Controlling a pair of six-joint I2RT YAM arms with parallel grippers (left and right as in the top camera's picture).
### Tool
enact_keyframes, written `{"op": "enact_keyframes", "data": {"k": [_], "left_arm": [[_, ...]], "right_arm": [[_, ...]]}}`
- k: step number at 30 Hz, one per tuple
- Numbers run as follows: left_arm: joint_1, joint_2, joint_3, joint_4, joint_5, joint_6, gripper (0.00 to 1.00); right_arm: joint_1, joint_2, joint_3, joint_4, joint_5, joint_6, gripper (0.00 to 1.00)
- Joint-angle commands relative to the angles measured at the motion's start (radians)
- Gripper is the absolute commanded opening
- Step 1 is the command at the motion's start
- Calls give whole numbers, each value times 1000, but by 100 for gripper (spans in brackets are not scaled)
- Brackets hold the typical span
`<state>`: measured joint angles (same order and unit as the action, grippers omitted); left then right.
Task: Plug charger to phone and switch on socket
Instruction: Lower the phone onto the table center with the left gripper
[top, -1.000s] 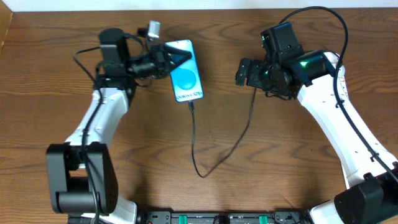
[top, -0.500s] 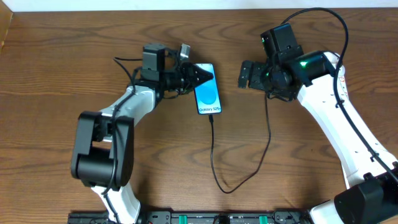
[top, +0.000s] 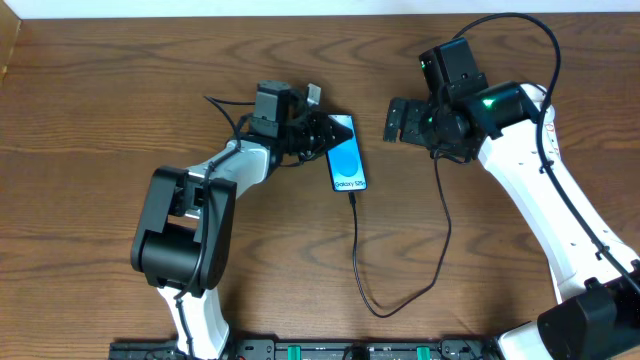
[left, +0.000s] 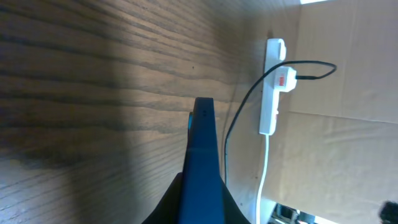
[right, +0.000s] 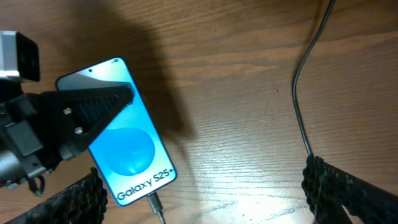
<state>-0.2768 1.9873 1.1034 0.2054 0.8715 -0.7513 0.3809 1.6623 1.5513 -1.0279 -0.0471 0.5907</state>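
My left gripper should next move down and slightly back, lay the phone on the tabletop with the charger (top: 361, 203) still plugged in and then let go of it. The phone's offset shadow shows that it is hovering.
My left gripper (top: 322, 134) is shut on the upper edge of the phone (top: 348, 165), whose blue screen faces up just right of the table's middle. The left wrist view shows the phone (left: 202, 149) edge-on between my fingers (left: 219, 198). The charger (top: 358, 250) has its tip in the phone's lower end (right: 154, 202). Its black cable loops toward the front edge, then runs back up under my right arm. In the left wrist view the white socket (left: 272, 106) lies far off with a white plug in it. My right gripper (top: 393, 120) hangs open just right of the phone.
A brown cardboard wall (left: 336, 143) stands behind the socket, and the socket's white cord (left: 264, 168) trails along it. The overhead view shows a wall line at the table's far edge (top: 300, 14) and black equipment along the front edge (top: 330, 350).
My left gripper has carried the phone to the right, close to the right gripper. The cable loop has been dragged rightward with it. The right arm has stayed put.
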Motion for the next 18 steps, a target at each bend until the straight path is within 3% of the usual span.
{"op": "enact_keyframes", "data": {"k": [1,18], "left_arm": [[-31,-1,-4,4,-55,19,7],[-103,9,-5,-48,-91,45,8]], "right_arm": [[-1,-14,5,-2,19,-13,99],[1,-14,4,-2,19,-13,99]]}}
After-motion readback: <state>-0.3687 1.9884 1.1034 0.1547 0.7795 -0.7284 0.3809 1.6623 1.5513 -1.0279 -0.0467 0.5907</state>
